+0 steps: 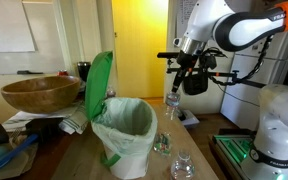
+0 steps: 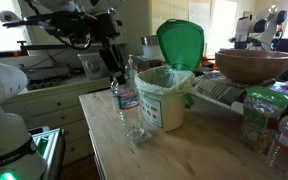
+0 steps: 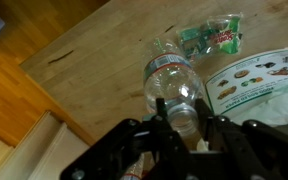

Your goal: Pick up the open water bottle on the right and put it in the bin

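Note:
My gripper holds the open water bottle and will lift it next and carry it over the bin's lined opening (image 1: 128,115) to let go of the bottle's neck, since the green lid is flipped up.
The open water bottle (image 2: 126,92) is slim and clear, with a capless neck. It hangs upright in my gripper above the table, beside the bin (image 2: 162,100). It also shows in an exterior view (image 1: 172,106) and from above in the wrist view (image 3: 170,82). My gripper (image 3: 184,118) is right above it with a finger on each side of the neck, closed on it. The gripper shows in both exterior views (image 1: 180,78) (image 2: 115,66). The bin (image 1: 124,135) has a pale bag liner, and its green lid (image 1: 99,85) (image 2: 181,42) stands flipped up.
A wide wooden bowl (image 1: 41,94) (image 2: 254,65) sits on clutter behind the bin. One squat clear bottle stands on the table in front. A green sponge package and a printed sheet (image 3: 259,80) lie nearby.

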Tool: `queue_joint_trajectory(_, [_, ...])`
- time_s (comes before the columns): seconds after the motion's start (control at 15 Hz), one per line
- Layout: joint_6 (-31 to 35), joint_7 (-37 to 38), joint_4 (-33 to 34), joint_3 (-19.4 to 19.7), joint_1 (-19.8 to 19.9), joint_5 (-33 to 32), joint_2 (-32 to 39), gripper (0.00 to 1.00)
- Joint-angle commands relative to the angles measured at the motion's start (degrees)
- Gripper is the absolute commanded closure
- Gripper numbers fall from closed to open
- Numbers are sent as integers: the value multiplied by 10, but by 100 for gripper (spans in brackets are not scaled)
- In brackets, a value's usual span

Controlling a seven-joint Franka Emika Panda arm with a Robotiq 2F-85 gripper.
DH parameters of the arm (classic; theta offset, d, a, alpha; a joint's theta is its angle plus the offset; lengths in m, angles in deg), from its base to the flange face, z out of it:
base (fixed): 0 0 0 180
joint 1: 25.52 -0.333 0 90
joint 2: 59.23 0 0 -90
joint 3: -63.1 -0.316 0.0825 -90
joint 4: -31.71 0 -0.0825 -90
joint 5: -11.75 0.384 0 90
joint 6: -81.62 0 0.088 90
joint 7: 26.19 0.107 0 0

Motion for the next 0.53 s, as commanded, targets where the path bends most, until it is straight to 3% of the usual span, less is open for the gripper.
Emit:
queue_joint_trajectory(0.0, [-17,6,10,-13,-9,-24,-51,92])
queue_joint_trajectory(0.47, [36,-7,42,-25,-51,-14,-80,92])
